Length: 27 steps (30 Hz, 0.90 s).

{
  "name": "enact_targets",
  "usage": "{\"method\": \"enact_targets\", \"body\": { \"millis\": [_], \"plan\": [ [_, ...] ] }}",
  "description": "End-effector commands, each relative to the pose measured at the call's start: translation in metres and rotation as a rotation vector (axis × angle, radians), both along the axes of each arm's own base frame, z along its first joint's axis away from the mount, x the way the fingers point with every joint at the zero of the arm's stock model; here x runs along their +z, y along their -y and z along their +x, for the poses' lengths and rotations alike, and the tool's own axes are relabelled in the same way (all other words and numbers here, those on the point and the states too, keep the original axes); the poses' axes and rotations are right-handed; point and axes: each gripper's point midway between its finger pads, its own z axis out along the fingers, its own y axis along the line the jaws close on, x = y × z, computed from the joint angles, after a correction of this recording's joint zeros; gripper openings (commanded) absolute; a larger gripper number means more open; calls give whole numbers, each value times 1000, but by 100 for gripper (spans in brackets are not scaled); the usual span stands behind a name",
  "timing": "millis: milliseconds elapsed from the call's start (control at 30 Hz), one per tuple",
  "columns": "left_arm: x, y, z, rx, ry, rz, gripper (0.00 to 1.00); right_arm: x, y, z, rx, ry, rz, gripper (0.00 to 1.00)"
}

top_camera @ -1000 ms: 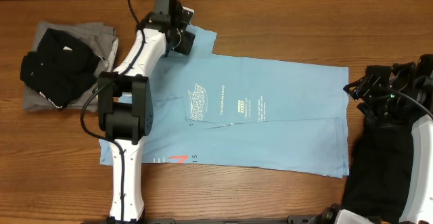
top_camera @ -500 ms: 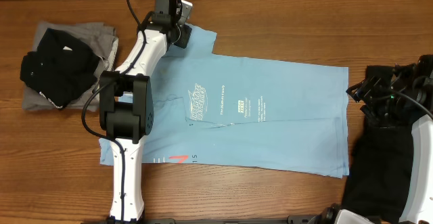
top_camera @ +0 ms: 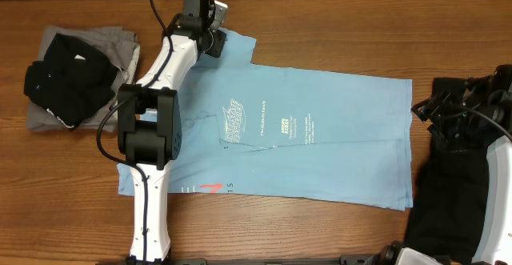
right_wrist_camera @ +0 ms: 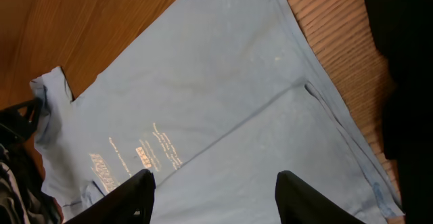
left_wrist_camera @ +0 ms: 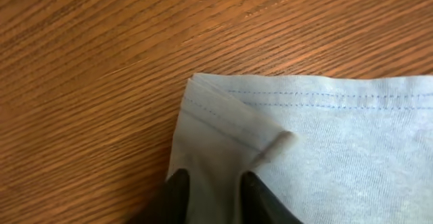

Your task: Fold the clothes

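Observation:
My right gripper must next reach outward and down to the shirt's far corner (top_camera: pixel 408 82) by the black cloth, which lies free.
The sky-blue T-shirt (top_camera: pixel 320 137) lies spread flat across the table, print side up, with white text (top_camera: pixel 264 125) and red lettering (top_camera: pixel 210 188). My left gripper (top_camera: pixel 216 44) is at the shirt's far left sleeve corner. In the left wrist view its fingertips (left_wrist_camera: pixel 179 183) are still apart at the hemmed sleeve corner (left_wrist_camera: pixel 223 116), and the left gripper (left_wrist_camera: pixel 213 182) is closing. My right gripper (top_camera: pixel 428 109) hovers just off the shirt's right edge. It stands open (right_wrist_camera: pixel 213 183) above the blue cloth (right_wrist_camera: pixel 223 82) and holds nothing.
A black shirt (top_camera: pixel 68 77) lies crumpled on a grey one (top_camera: pixel 112 42) at the far left. More black cloth (top_camera: pixel 448 201) lies at the right under my right arm. Bare wood (top_camera: pixel 336 25) runs along the far side of the table.
My left gripper has narrowed at the sleeve corner, still closing, and shifted slightly toward the far edge. The right gripper has narrowed a little and drifted slightly right.

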Motion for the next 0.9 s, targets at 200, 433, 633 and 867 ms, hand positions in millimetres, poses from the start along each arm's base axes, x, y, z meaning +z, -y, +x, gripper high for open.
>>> {"method": "enact_targets", "body": {
  "millis": [200, 433, 633, 867],
  "plan": [
    [-28, 18, -7, -50, -54, -47, 22, 8, 2, 5, 5, 30, -25, 59],
    [28, 9, 4, -23, 21, -28, 4, 18, 12, 26, 2, 127, -73, 52],
    [88, -13, -3, 29, 69, 11, 4, 22, 38, 71, -21, 252, -165, 47],
    [130, -21, -27, 41, 55, 27, 4, -29, 66, 128, -33, 265, -194, 47]
  ]
}}
